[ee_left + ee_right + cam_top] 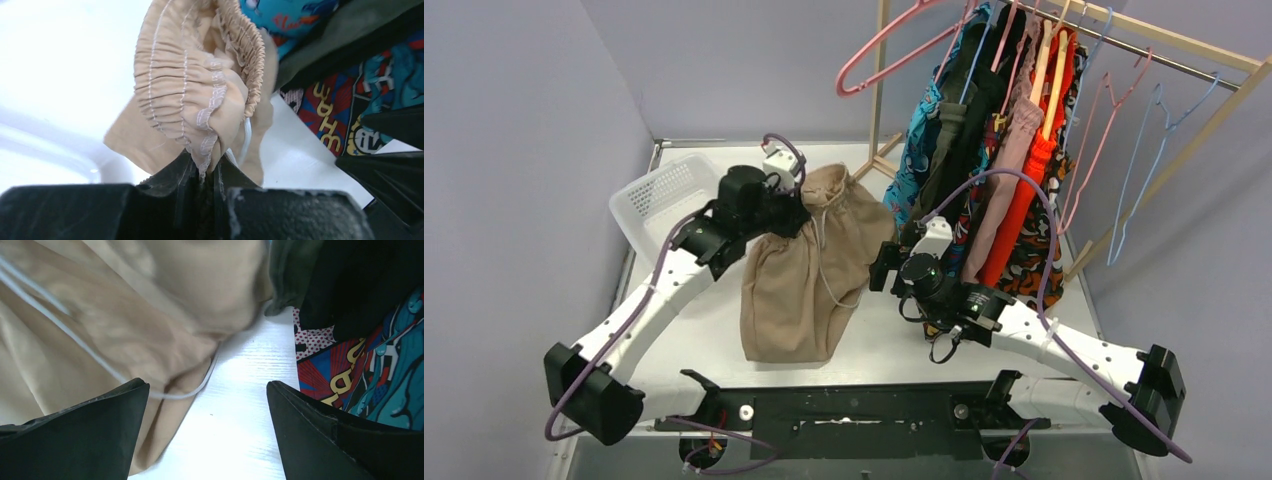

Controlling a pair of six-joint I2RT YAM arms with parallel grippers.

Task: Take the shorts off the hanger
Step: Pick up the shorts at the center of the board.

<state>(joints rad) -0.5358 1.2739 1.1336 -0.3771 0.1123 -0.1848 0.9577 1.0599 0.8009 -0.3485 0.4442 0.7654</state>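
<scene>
My left gripper lowers the gathered waistband (190, 85) next, draws it back onto the legs resting on the tabletop and releases it, since the shorts are off the rack.
The tan shorts (799, 270) are off the rack; their legs rest on the white table (874, 345). My left gripper (796, 215) is shut on their gathered elastic waistband (190, 85), pinched between the jaws of the left gripper (212, 167). An empty pink hanger (879, 50) sticks out leftward from the rail. Several other shorts (994, 170) hang on hangers, teal, olive, black, pink, orange. My right gripper (886, 265) stands open and empty beside the tan shorts' right edge; in the right wrist view, the right gripper (207, 390) is over bare table, the tan shorts (100, 315) and white drawstring (75, 340) to its left.
A white slotted basket (659, 195) sits at the back left, behind the left arm. The wooden rack (1184, 45) stands at the back right, with empty pink (1114, 120) and blue (1149, 150) hangers on its right end. Comic-print shorts (360, 375) hang right of the right gripper.
</scene>
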